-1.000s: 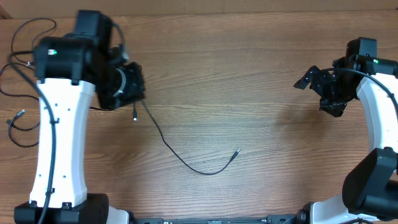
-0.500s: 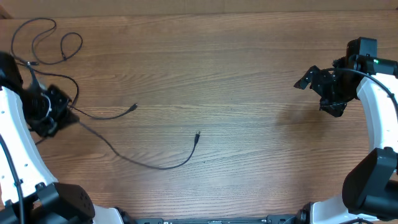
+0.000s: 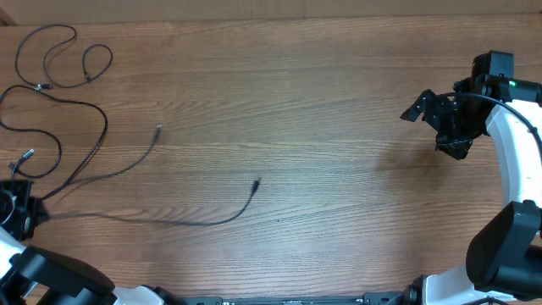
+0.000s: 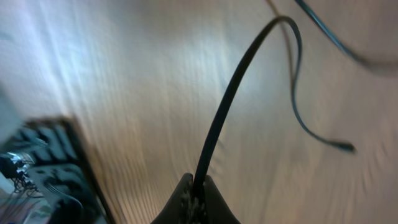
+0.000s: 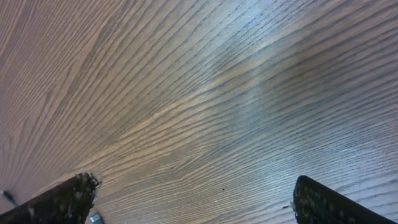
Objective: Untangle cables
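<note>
The left gripper pulls to the left in the overhead view next, toward the table's side, and releases the held cable, as it trails far across the table.
Thin black cables lie on the wooden table. One long cable (image 3: 203,222) runs from my left gripper to a plug end (image 3: 256,182) near the middle. A second strand ends in a plug (image 3: 158,129). Loose loops (image 3: 63,51) lie at the far left corner, with a silver-tipped plug (image 3: 25,156) below them. My left gripper (image 3: 25,212) is at the left front edge, shut on a cable (image 4: 217,118). In the left wrist view the cable rises from the jaws (image 4: 198,196). My right gripper (image 3: 436,119) hovers at the far right, open and empty (image 5: 193,199).
The mostly black left forearm (image 3: 51,275) fills the front left corner. The right arm (image 3: 517,169) runs along the right edge. A dark patterned object (image 4: 43,168) shows at the left in the left wrist view.
My left gripper has pulled left and toward the front edge with the cable. The cable's free plug end has dragged left across the table. The right arm has not moved.
</note>
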